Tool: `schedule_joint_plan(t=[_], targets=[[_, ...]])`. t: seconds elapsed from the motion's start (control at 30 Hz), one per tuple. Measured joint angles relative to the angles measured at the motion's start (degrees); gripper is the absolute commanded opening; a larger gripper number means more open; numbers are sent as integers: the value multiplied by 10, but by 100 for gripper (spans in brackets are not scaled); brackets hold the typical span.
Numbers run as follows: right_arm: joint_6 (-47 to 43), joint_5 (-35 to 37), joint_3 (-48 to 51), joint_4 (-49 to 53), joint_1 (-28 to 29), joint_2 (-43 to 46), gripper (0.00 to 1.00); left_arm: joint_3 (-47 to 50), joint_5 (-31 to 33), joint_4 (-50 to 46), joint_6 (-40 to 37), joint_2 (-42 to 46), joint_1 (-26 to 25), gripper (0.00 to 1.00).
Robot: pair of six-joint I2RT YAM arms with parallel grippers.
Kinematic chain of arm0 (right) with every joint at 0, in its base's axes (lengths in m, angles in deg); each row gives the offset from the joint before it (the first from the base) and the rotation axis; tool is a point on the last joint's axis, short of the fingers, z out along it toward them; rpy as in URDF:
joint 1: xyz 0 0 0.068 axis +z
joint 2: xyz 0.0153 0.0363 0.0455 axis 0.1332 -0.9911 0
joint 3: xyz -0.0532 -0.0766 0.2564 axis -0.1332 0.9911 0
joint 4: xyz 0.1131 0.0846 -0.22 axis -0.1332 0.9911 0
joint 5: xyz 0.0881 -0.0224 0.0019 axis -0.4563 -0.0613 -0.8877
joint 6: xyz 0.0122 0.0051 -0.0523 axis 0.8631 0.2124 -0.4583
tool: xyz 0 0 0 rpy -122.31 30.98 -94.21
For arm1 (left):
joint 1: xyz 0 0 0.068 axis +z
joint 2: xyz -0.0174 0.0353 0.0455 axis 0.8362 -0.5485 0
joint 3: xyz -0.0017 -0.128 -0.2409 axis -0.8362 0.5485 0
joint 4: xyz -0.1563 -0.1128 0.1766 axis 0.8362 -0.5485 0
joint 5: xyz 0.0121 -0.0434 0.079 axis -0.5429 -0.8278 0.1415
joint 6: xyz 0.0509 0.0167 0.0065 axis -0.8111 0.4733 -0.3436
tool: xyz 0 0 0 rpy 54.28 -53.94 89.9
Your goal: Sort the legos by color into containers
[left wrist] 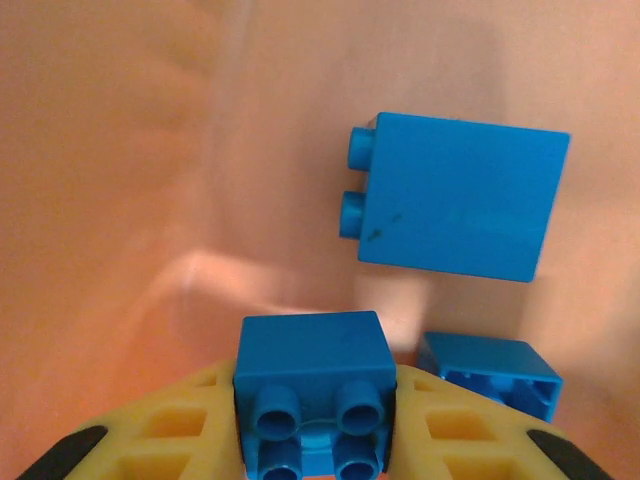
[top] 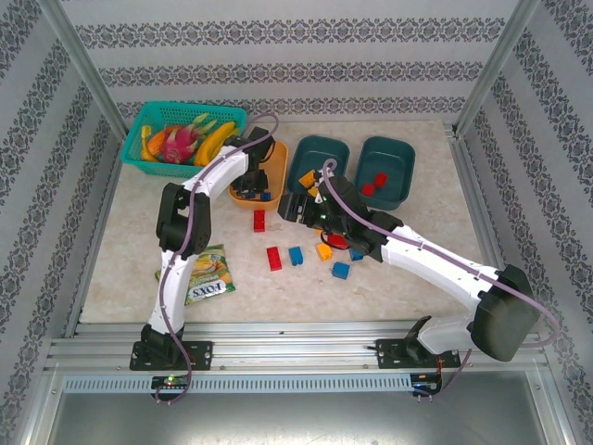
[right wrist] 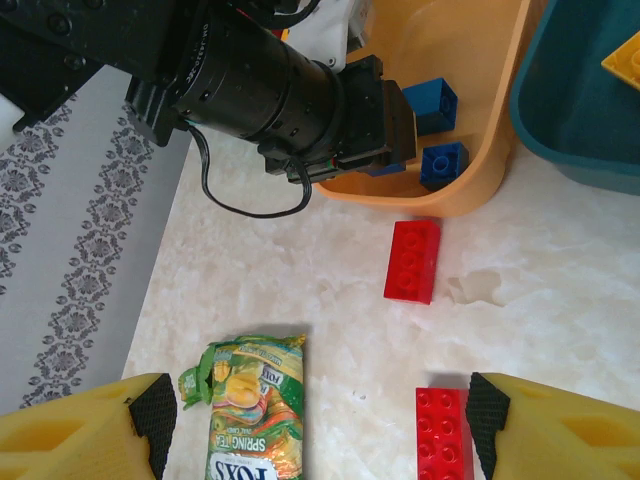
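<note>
My right gripper moves across and down next onto the red lego beside the orange tub, since it lies below my open fingers, over toward that tub.
My left gripper (left wrist: 315, 405) is shut on a small blue lego (left wrist: 313, 365) low over the floor of the orange tub (left wrist: 120, 180). Two more blue legos (left wrist: 455, 195) (left wrist: 490, 370) lie in that tub. In the top view the left gripper (top: 260, 179) is inside the orange tub (top: 243, 196). My right gripper (right wrist: 320, 430) hangs open over the table, with a red lego (right wrist: 443, 435) just inside its right finger. Another red lego (right wrist: 412, 260) lies beside the tub. Red, blue and yellow legos (top: 296, 255) are scattered mid-table. The two teal tubs (top: 320, 146) (top: 387, 145) hold yellow legos (top: 307, 178) and red legos (top: 374, 183).
A green snack packet (top: 208, 275) lies at the front left, and shows between the right fingers (right wrist: 255, 410). A teal mesh basket (top: 139, 158) with fruit stands at the back left. The left arm's black wrist (right wrist: 290, 95) reaches over the orange tub's left rim.
</note>
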Motion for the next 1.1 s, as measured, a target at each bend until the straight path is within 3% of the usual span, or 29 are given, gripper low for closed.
schedule_joint_plan(t=[0.27, 0.43, 0.6, 0.77, 0.97, 1.1], targets=[[1, -8, 1, 6, 0, -9, 78, -27, 2, -14, -15, -24, 0, 53], [-18, -2, -19, 46, 7, -39, 77, -56, 1, -22, -19, -15, 0, 61], [-47, 23, -109, 107, 41, -135, 76, -48, -3, -29, -11, 49, 0, 71], [-55, 60, -216, 158, 63, -268, 75, 104, -10, -10, 14, 261, 7, 80], [-61, 105, -335, 217, 76, -400, 76, 374, -33, 25, 56, 550, 49, 91], [-61, 126, -407, 250, 80, -464, 76, 541, -77, 50, 75, 701, 48, 98]])
